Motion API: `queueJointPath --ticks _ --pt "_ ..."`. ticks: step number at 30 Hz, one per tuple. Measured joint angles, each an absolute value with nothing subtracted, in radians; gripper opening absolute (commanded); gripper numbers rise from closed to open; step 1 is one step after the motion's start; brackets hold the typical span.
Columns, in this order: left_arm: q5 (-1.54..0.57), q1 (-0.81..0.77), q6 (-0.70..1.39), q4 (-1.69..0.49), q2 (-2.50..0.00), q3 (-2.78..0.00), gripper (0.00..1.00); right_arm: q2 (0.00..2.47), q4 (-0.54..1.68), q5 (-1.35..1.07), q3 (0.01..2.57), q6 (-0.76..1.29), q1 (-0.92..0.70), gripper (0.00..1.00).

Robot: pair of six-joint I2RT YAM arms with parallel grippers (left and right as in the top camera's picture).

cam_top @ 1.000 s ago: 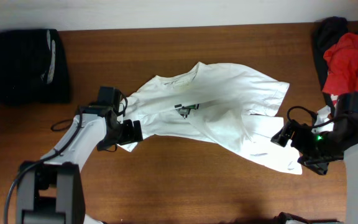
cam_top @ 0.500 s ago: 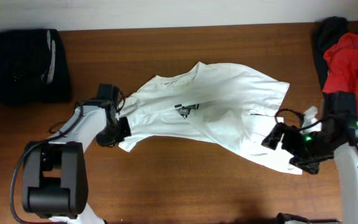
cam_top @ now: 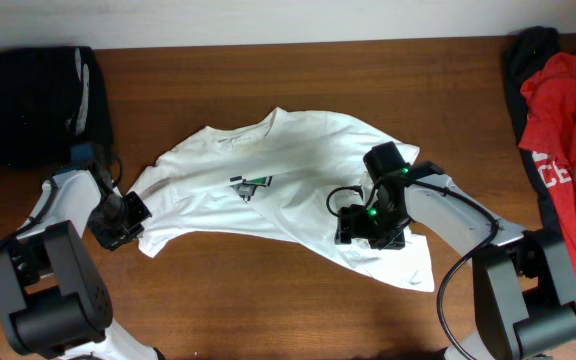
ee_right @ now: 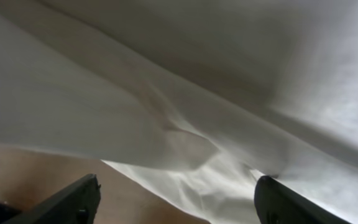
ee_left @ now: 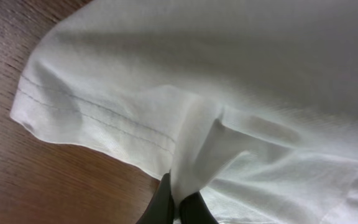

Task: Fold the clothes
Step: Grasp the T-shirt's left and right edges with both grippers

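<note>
The pinched fold will next go up with my left gripper and be carried outward. My left gripper will then release it while still high above the table, and it will drop onto the clear wood beside the black garment.
A large white T-shirt lies spread across the middle of the table, with a small green-and-dark mark on its chest. My left gripper is at the shirt's left sleeve edge. In the left wrist view it is shut on a pinched-up fold of the white fabric. My right gripper hovers over the shirt's lower right part. Its fingers stand wide apart, so the right gripper is open above rumpled white cloth.
A folded black garment lies at the back left corner. A red garment on dark clothes is piled at the right edge. Bare wooden table runs along the front.
The left gripper shut on the shirt's left edge and pulled the whole shirt leftward. The right arm swung left from the shirt's right corner onto its lower right part.
</note>
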State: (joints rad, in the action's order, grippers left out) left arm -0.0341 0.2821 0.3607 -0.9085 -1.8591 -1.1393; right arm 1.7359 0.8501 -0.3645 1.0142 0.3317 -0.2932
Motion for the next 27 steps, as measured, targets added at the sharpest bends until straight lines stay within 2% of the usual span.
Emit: queueJointPath --ticks 2,6,8,10,11,16,19,20,21,24,27 --pt "-0.035 0.282 0.361 -0.908 -1.859 -1.139 0.01 1.736 0.814 -0.364 1.014 0.317 -0.295 0.81" --pt "-0.034 0.282 0.361 -0.907 -1.859 -1.139 0.01 1.736 0.730 -0.345 1.013 0.302 -0.295 0.60" --pt "-0.034 0.282 0.361 -0.907 -1.859 -1.139 0.01 1.736 0.724 -0.340 1.013 0.292 -0.295 0.40" --pt "-0.034 0.282 0.361 -0.905 -1.859 -1.139 0.01 1.736 0.723 -0.338 1.013 0.292 -0.295 0.09" --pt "-0.035 0.282 0.361 -0.904 -1.859 -1.139 0.01 1.736 0.720 -0.338 1.013 0.294 -0.295 0.04" --pt "-0.035 0.282 0.361 -0.904 -1.859 -1.139 0.01 1.737 0.725 -0.329 1.043 0.304 -0.281 0.04" --pt "-0.036 0.282 0.361 -0.900 -1.859 -1.139 0.01 1.757 0.916 -0.277 1.387 0.311 -0.160 0.04" --pt "-0.037 0.282 0.361 -0.901 -1.859 -1.139 0.01 1.750 0.943 -0.227 1.565 0.311 -0.082 0.60" --pt "-0.038 0.282 0.361 -0.900 -1.859 -1.140 0.01 1.747 0.964 -0.205 1.613 0.312 -0.051 0.97" --pt "-0.041 0.282 0.361 -0.902 -1.859 -1.140 0.01 1.747 0.987 -0.159 1.730 0.314 0.051 0.99" --pt "-0.041 0.282 0.361 -0.902 -1.859 -1.140 0.01 1.747 1.159 -0.164 1.732 0.314 0.057 0.99"
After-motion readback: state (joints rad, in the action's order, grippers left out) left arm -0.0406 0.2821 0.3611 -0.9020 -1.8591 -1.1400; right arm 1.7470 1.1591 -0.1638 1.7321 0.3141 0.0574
